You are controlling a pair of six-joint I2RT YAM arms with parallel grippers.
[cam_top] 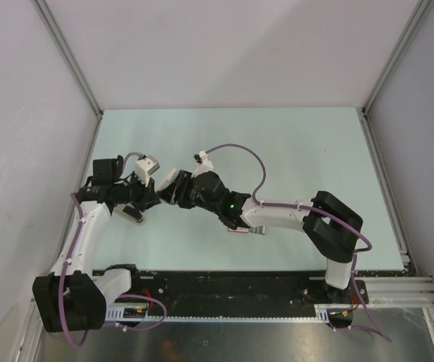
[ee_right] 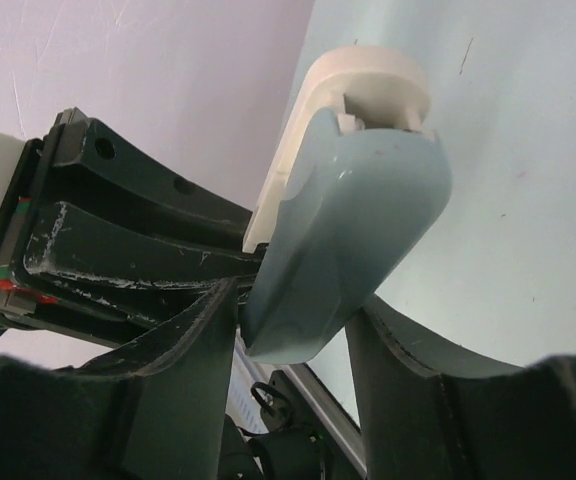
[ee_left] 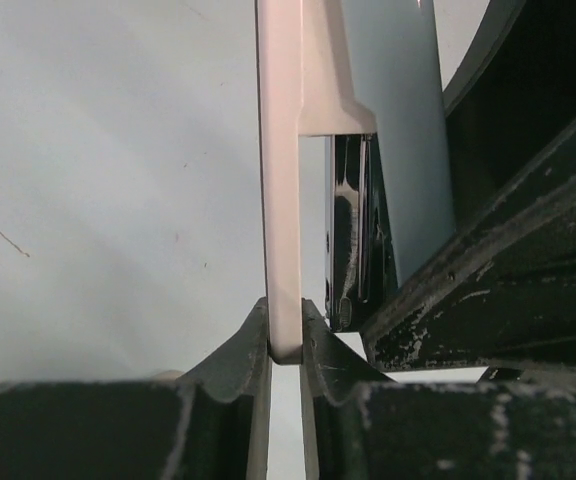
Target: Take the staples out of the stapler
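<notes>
The stapler (ee_left: 283, 180) is held in the air over bare table, so I need to turn my right gripper, bring it down to the clear tabletop below and let go of the stapler.
The stapler (ee_left: 283, 180) shows a cream base, a pale blue-grey top cover (ee_right: 353, 220) and a shiny black metal magazine (ee_left: 353, 230) between them. It is held in the air between both grippers. My left gripper (ee_left: 286, 325) is shut on the thin edge of the cream base. My right gripper (ee_right: 298, 320) grips the end of the blue cover between its fingers. In the top view the two grippers (cam_top: 160, 190) meet left of centre and partly hide the stapler. No staples show.
The pale green table (cam_top: 292, 151) is walled on three sides, with metal rails at its edges. A small flat object (cam_top: 243, 231) lies partly hidden under my right forearm. Black base plate (cam_top: 232, 290) at the near edge.
</notes>
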